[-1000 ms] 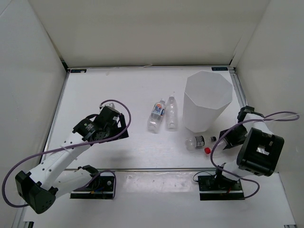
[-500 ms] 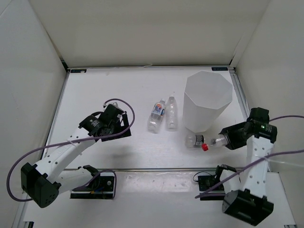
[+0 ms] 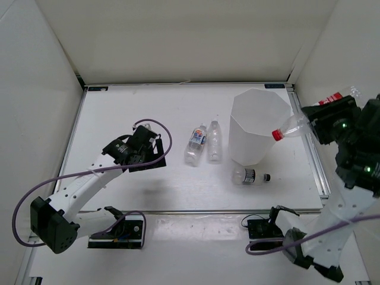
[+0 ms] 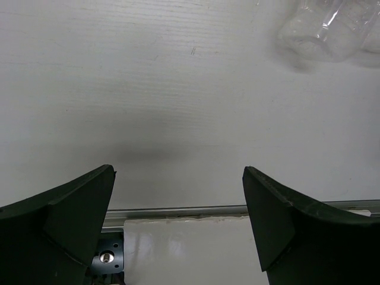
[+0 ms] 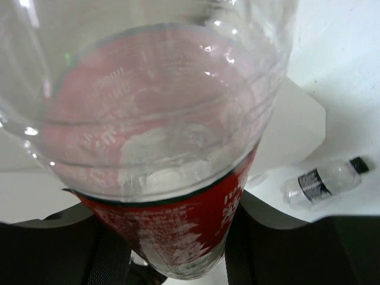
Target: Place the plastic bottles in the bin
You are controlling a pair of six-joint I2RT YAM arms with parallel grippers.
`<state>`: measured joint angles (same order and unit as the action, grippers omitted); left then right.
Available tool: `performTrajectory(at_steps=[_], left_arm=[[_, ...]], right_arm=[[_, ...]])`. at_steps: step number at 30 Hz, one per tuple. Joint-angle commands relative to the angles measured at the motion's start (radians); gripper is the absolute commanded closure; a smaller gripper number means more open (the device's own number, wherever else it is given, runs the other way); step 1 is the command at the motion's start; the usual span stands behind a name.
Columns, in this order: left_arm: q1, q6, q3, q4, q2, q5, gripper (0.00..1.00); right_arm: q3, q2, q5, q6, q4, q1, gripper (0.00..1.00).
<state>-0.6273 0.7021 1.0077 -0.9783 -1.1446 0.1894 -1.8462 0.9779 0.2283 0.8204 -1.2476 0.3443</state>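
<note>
The red-capped bottle's body hangs outside the bin's rim. The bottle swings outward and left in the top view, over the bin's opening point(image 3: 260, 111) next, and my right gripper releases it.
My right gripper point(image 3: 323, 122) is shut on the red-capped bottle point(image 3: 294, 126) with the red label point(image 5: 190, 225) and holds it high, tilted, its cap over the right rim of the tall white bin point(image 3: 259, 126). The black-capped bottle point(image 3: 249, 176) lies on the table in front of the bin and shows in the right wrist view point(image 5: 323, 181). The blue-white labelled bottle point(image 3: 195, 144) and the nearly plain bottle point(image 3: 214, 141) lie side by side left of the bin. My left gripper point(image 3: 155, 155) is open and empty, left of these two; a clear bottle end point(image 4: 326, 29) shows at its view's top right.
White walls enclose the table on three sides. A metal rail point(image 4: 178, 211) runs along the table's near edge. Purple cables loop from both arms point(image 3: 35, 196).
My right gripper lifted the red-capped bottle from the table beside the black-capped one up to the bin's right rim. My left gripper moved a little right, towards the two bottles.
</note>
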Motion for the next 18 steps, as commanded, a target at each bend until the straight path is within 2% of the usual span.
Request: performTrajectory(at_steps=[1,4,5,8,12,15,16,18], left_arm=[[0.005,-0.018,0.04,0.013,0.009,0.004,0.0],[0.005,-0.018,0.04,0.001,0.0,0.004,0.0],[0.005,-0.018,0.051,-0.008,0.0,0.004,0.0],[0.005,-0.009,0.051,-0.017,0.0,0.004,0.0],[0.005,0.002,0.051,-0.037,0.0,0.016,0.0],[0.005,0.002,0.06,-0.027,0.0,0.025,0.0],[0.005,0.014,0.06,-0.026,0.009,0.025,0.0],[0.005,0.014,0.06,0.016,0.009,0.048,0.0]], right_arm=[[0.002,0.12,0.014,-0.044,0.164,-0.011,0.77],[-0.033,0.202,-0.07,-0.088,0.213,-0.115,0.75],[-0.033,0.237,-0.171,-0.11,0.223,-0.149,0.74],[-0.076,0.304,-0.33,-0.19,0.241,-0.302,0.7],[-0.096,0.341,-0.464,-0.222,0.241,-0.462,0.6],[-0.105,0.361,-0.553,-0.274,0.241,-0.565,0.4],[-0.116,0.361,-0.566,-0.3,0.241,-0.585,0.0],[-0.204,0.401,-0.605,-0.337,0.203,-0.622,0.0]])
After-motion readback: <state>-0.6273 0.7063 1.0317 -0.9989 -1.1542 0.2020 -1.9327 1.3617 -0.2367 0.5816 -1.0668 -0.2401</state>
